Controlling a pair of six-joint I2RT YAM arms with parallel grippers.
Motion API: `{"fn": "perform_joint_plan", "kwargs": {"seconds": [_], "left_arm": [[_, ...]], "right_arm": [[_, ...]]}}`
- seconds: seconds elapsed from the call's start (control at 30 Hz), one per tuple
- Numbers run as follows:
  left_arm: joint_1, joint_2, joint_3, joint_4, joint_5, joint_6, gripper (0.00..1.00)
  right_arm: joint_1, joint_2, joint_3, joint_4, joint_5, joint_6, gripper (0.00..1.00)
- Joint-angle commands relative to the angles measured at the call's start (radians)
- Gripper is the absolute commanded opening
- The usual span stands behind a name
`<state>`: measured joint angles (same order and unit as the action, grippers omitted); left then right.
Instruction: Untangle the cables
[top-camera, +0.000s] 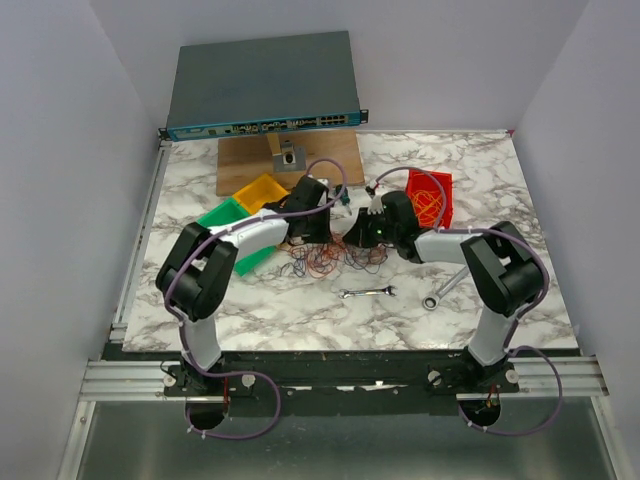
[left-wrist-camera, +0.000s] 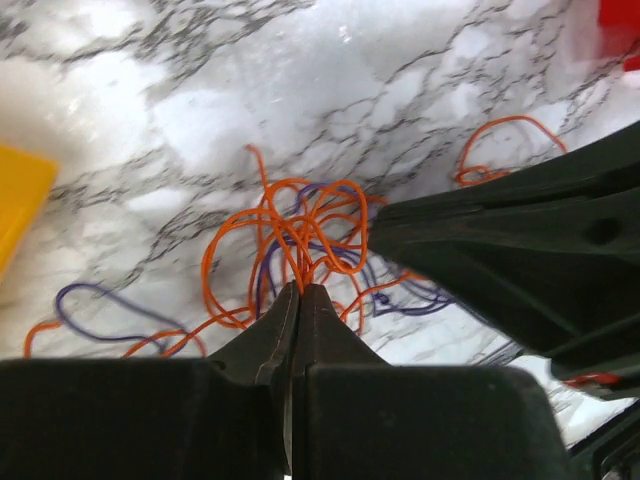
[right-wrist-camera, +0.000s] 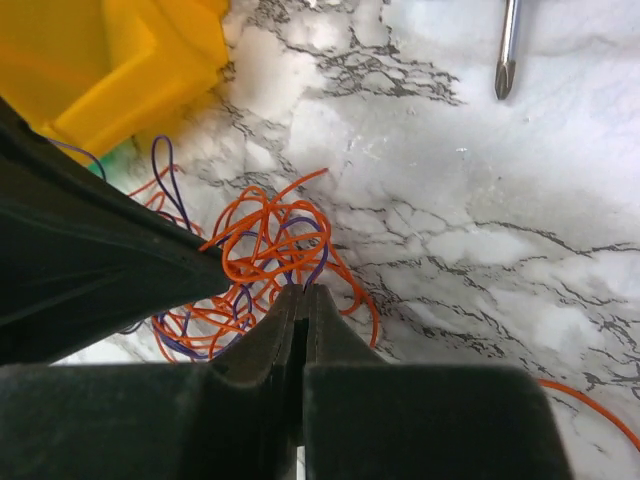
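Observation:
Next, my right gripper lifts high, away from my left gripper, toward the red bin (top-camera: 443, 183), as the purple cable piece still enters the orange cable heap.
A tangle of thin orange and purple cables (top-camera: 335, 258) lies on the marble table between the two arms. My left gripper (top-camera: 312, 230) is shut on orange strands of the bunch (left-wrist-camera: 300, 235), which rise into its tips (left-wrist-camera: 301, 288). My right gripper (top-camera: 358, 232) faces it from the right and is shut on a purple strand of the same bunch (right-wrist-camera: 270, 245) at its tips (right-wrist-camera: 303, 289). Each gripper shows as a dark wedge in the other's wrist view. More orange cables (top-camera: 428, 205) lie in the red bin (top-camera: 443, 183).
A yellow bin (top-camera: 262, 190) and a green bin (top-camera: 222, 215) sit left of the tangle. Two wrenches (top-camera: 368, 292) (top-camera: 445, 288) lie near the front. A screwdriver tip (right-wrist-camera: 508, 50) shows in the right wrist view. A wooden board (top-camera: 330, 150) and a network switch (top-camera: 262, 85) are at the back.

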<state>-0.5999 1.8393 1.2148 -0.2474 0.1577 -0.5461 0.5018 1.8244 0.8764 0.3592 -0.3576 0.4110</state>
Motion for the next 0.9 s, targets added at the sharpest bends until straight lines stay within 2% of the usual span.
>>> {"fn": "perform_joint_plan", "kwargs": {"seconds": [0.0, 0.23, 0.33, 0.5, 0.67, 0.73, 0.87], "left_arm": [[0.029, -0.107, -0.097, 0.073, 0.037, -0.012, 0.0], [0.035, -0.38, -0.303, 0.155, -0.062, -0.026, 0.0], [0.037, -0.5, -0.405, 0.208, -0.078, -0.043, 0.0], [0.041, -0.656, -0.494, 0.199, -0.115, -0.054, 0.0], [0.045, -0.71, -0.492, 0.127, -0.163, -0.065, 0.0], [0.047, -0.716, -0.494, 0.099, -0.217, -0.086, 0.0], [0.076, -0.749, -0.542, 0.092, -0.255, -0.15, 0.0]], "right_arm": [[0.007, -0.065, -0.022, 0.074, 0.066, 0.012, 0.01], [0.007, -0.295, -0.132, 0.014, 0.339, 0.063, 0.01], [0.007, -0.377, -0.15, -0.033, 0.401, 0.066, 0.01], [0.007, -0.532, -0.165, -0.096, 0.456, 0.056, 0.01], [0.007, -0.66, -0.021, -0.256, 0.483, 0.014, 0.01], [0.007, -0.701, 0.054, -0.334, 0.567, -0.001, 0.01], [0.006, -0.753, 0.189, -0.512, 0.868, -0.002, 0.01]]}}
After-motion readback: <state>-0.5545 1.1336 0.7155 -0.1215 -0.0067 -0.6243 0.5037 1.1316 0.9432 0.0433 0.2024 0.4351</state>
